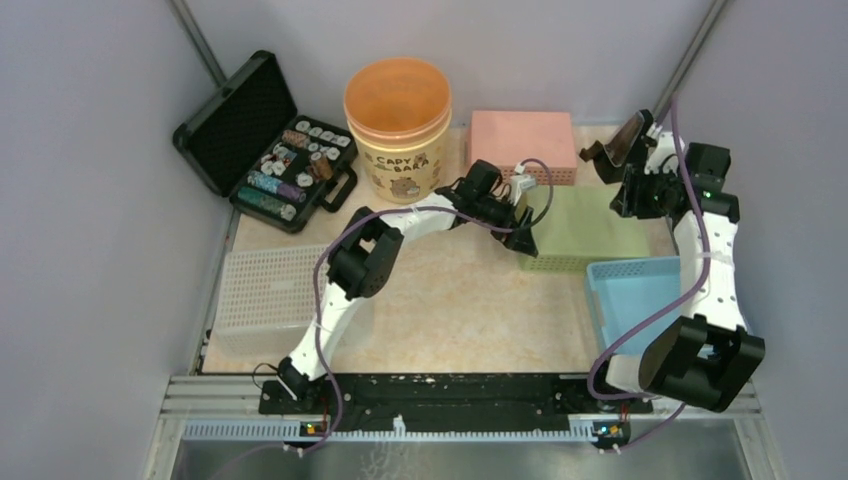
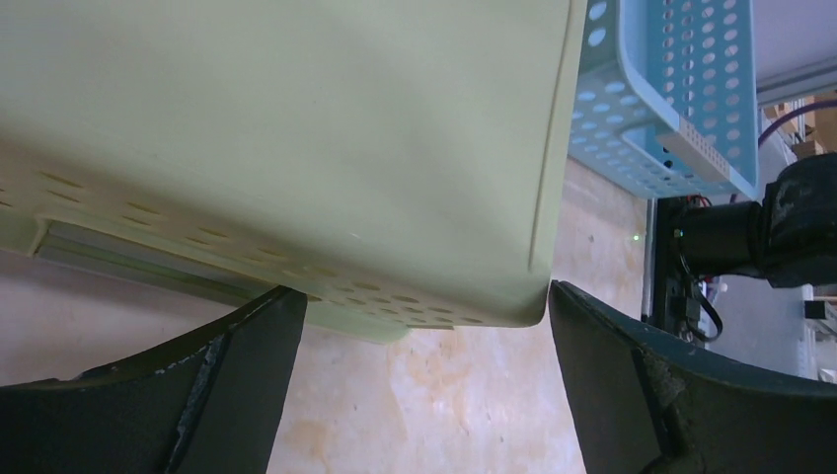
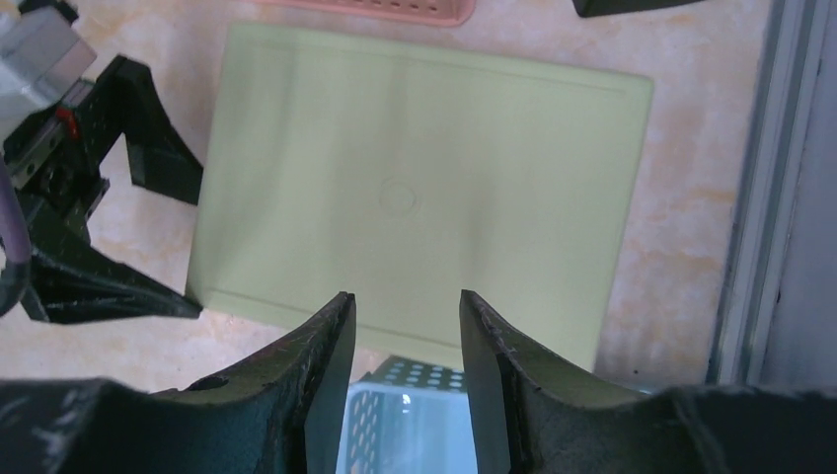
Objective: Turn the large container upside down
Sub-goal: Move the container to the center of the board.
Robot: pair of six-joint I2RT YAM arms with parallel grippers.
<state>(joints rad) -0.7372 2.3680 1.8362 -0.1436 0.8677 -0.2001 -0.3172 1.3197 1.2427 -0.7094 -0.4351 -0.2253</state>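
Note:
The blue basket stands open side up, so my right gripper should next move back and down from above the green container onto the blue basket's rim (image 1: 595, 300) (image 3: 345, 439) beside the bare tabletop.
The large container (image 1: 590, 225) is a pale green perforated basket lying bottom up on the table, its flat base facing upward (image 3: 415, 188). My left gripper (image 1: 522, 238) sits low at its near left corner with the jaws wide open. In the left wrist view that corner (image 2: 494, 296) hangs just beyond the gap of the left gripper (image 2: 424, 331), and the fingertips are against the container. My right gripper (image 1: 615, 148) hovers above the container's far right side. It looks straight down, the right gripper (image 3: 403, 306) partly open with nothing between its fingers.
An orange capybara tub (image 1: 398, 125) and an open black case (image 1: 265, 145) of small items stand at the back left. A pink basket (image 1: 522, 145) lies behind the green one. A blue basket (image 1: 640, 300) sits at its near right, and a white basket (image 1: 268, 290) at the left edge.

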